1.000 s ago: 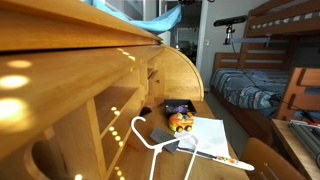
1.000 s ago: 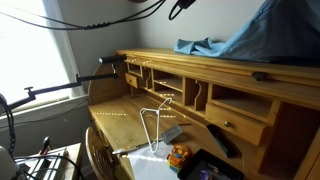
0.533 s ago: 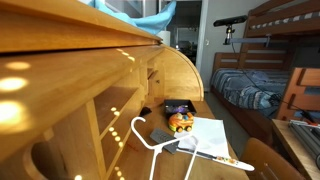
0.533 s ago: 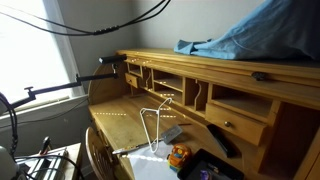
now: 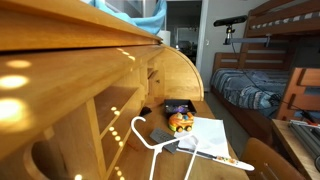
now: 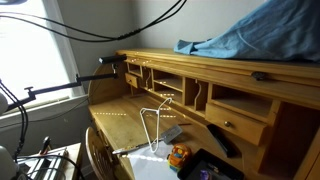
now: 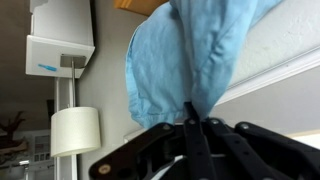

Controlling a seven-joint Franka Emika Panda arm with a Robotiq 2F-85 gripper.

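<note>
As the blue cloth [image 6: 250,35] already drapes the roll-top desk with this fold still held up, I will lower my gripper toward the desk's top [image 6: 280,64] and release the fold.
In the wrist view my gripper [image 7: 198,115] is shut on a gathered fold of a light blue cloth [image 7: 185,50], which hangs bunched past the fingertips. In both exterior views the blue cloth [image 5: 150,10] [image 6: 250,35] lies draped over the top of a wooden roll-top desk [image 6: 200,75], rising toward the upper frame edge. The gripper itself is out of frame in both exterior views. A white wire hanger [image 5: 157,148] [image 6: 152,125] rests on the desk surface.
An orange toy [image 5: 181,122] [image 6: 178,155], a white sheet of paper [image 5: 212,135] and a dark tray [image 5: 178,107] lie on the desk. A wooden bunk bed [image 5: 270,60] stands behind. A white lamp shade [image 7: 75,130] shows in the wrist view.
The gripper, seen at the top of an exterior view earlier, has risen out of frame with the cloth. The cloth's hanging end has shifted along the desk top.
</note>
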